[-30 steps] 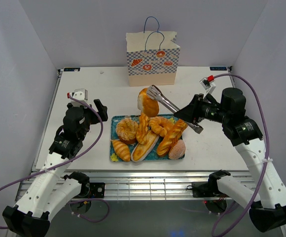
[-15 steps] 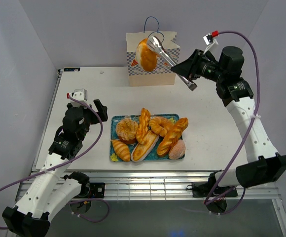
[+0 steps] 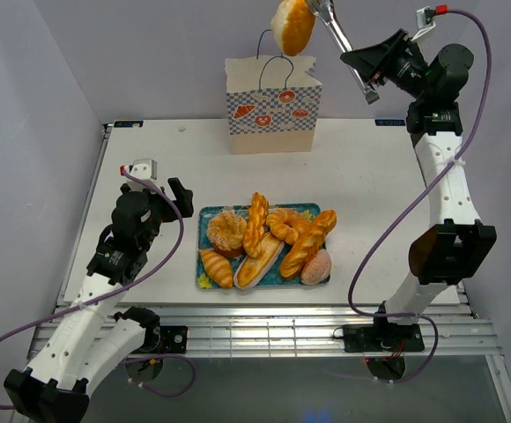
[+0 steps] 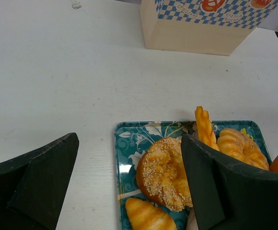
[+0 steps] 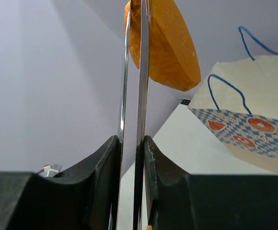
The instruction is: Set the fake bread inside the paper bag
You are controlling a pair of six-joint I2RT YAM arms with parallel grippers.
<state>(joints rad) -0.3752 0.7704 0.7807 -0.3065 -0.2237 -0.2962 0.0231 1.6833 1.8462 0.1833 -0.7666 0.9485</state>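
I will next move the bun (image 3: 292,24) left in the top view with my right gripper, from beside the blue handles to over the bag's opening.
My right gripper (image 3: 372,69) is shut on metal tongs (image 3: 342,41), raised high at the back right. The tongs (image 5: 134,96) pinch a golden-orange bun (image 3: 292,24) that hangs in the air above the open paper bag (image 3: 273,106). The bun also shows in the right wrist view (image 5: 170,45), above and left of the bag (image 5: 254,120). Several more fake breads (image 3: 264,236) lie on a teal floral tray (image 3: 204,220). My left gripper (image 4: 129,187) is open and empty, low over the tray's left end (image 4: 129,143) near a sesame bun (image 4: 165,172).
The bag stands upright at the table's back centre, its blue handles (image 3: 271,48) up. White enclosure walls close in the left, right and back. The table's front edge (image 3: 264,308) runs just past the tray.
My right arm has lifted the tongs and bun from level with the bag's front up and slightly right, to above the bag's mouth. The left arm has not moved.
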